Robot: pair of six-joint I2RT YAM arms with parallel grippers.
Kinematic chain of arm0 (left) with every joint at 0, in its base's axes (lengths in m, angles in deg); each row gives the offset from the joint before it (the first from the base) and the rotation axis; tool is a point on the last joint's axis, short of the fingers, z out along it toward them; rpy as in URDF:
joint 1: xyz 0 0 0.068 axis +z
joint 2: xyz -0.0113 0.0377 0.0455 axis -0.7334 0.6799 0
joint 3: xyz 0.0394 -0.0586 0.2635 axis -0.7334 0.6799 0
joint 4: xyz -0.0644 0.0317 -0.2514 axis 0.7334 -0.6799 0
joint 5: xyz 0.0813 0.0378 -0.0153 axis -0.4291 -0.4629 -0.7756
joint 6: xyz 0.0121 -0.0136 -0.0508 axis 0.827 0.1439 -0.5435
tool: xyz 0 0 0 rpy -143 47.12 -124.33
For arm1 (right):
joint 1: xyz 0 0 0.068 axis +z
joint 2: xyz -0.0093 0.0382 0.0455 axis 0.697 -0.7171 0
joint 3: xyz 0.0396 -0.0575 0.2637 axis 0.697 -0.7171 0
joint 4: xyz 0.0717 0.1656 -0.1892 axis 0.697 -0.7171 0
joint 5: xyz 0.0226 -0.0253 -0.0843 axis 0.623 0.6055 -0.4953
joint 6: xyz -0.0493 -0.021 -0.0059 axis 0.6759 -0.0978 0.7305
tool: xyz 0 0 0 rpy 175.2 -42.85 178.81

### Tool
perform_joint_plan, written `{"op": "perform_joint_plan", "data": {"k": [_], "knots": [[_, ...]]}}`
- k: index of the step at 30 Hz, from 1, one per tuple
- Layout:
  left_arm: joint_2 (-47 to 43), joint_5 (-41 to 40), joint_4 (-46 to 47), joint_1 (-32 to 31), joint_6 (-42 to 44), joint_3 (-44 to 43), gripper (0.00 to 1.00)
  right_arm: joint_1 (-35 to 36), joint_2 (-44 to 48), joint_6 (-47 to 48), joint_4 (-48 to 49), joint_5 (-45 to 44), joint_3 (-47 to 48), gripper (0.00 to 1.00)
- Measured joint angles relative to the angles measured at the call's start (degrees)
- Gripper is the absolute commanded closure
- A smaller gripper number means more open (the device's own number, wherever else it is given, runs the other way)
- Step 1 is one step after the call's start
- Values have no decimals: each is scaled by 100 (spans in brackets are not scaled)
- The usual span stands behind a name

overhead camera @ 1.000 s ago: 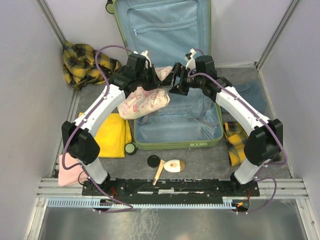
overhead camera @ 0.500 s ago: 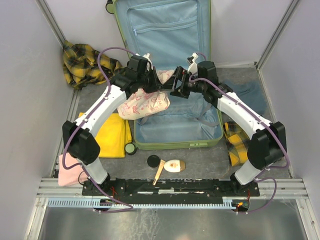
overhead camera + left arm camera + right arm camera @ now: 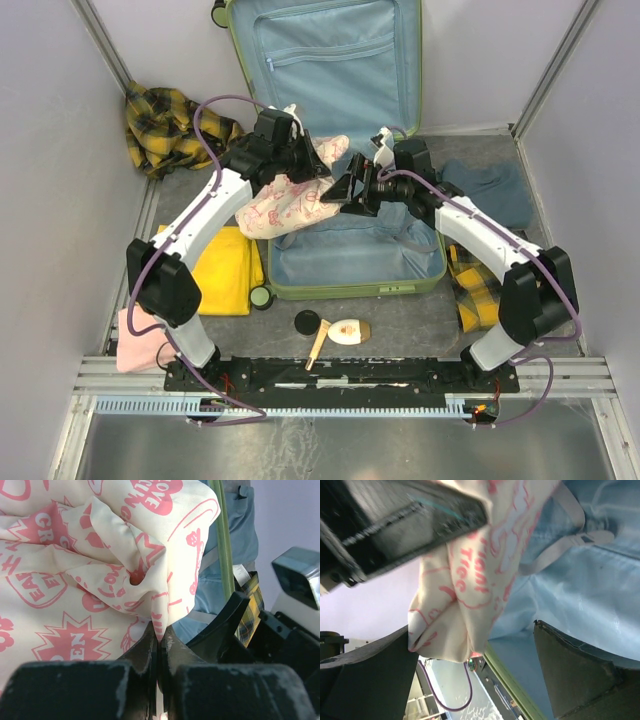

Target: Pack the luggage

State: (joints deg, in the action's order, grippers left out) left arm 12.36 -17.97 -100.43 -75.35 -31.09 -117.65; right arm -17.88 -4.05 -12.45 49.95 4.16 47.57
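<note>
The cream cloth's hanging corner [image 3: 328,204] [image 3: 456,632] beside my left gripper is already between the open fingers, so my right gripper will move a little toward my left gripper and close.
The luggage [image 3: 355,262] is a lime-green suitcase lying open, its blue-lined lid [image 3: 330,60] upright at the back. My left gripper [image 3: 308,165] hangs over the left half of the case and is shut on a cream cloth with pink print [image 3: 285,200]. In the left wrist view the cloth [image 3: 75,580] is pinched at its fold between the closed tips of the gripper [image 3: 160,630]. My right gripper [image 3: 345,190] stands open just right of the cloth. In the right wrist view a hanging corner of the cloth [image 3: 465,595] sits between its wide-apart fingers [image 3: 472,630], above the blue lining [image 3: 580,595].
A yellow-black plaid cloth [image 3: 165,125] lies at the back left. A yellow garment [image 3: 225,270] and a pink item [image 3: 135,340] lie left of the case. A blue-grey garment [image 3: 495,190] and another plaid cloth [image 3: 470,285] lie to its right. A black disc [image 3: 306,322] and a cream brush [image 3: 345,330] lie in front.
My right gripper has moved left and down to the hanging cloth with its jaws opened wide. The left gripper has stayed about level, still holding the cloth.
</note>
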Motion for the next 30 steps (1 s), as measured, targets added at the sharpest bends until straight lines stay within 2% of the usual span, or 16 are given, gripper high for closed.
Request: {"op": "perform_joint_plan", "data": {"k": [9,15,17,18,23,24,26,29,30], "knots": [[0,149,153,17,-66,133,97,9,74,4,-146,13,-142,1],[0,162,214,20,-87,142,97,55,-236,-33,-254,-166,485,0],[0,168,221,20,-96,142,97,85,-363,-39,-256,-243,664,5],[0,175,238,20,-98,142,97,105,-417,-37,-258,-267,721,10],[0,197,273,44,-114,142,97,192,-647,13,-334,-400,787,49],[0,197,267,42,-114,142,92,201,-671,15,-367,-415,787,60],[0,195,256,42,-111,144,75,205,-684,66,-424,-459,789,77],[-7,195,306,76,-90,144,42,199,-680,188,-487,-487,787,95],[-24,208,339,109,-68,144,33,181,-680,243,-544,-549,774,98]]}}
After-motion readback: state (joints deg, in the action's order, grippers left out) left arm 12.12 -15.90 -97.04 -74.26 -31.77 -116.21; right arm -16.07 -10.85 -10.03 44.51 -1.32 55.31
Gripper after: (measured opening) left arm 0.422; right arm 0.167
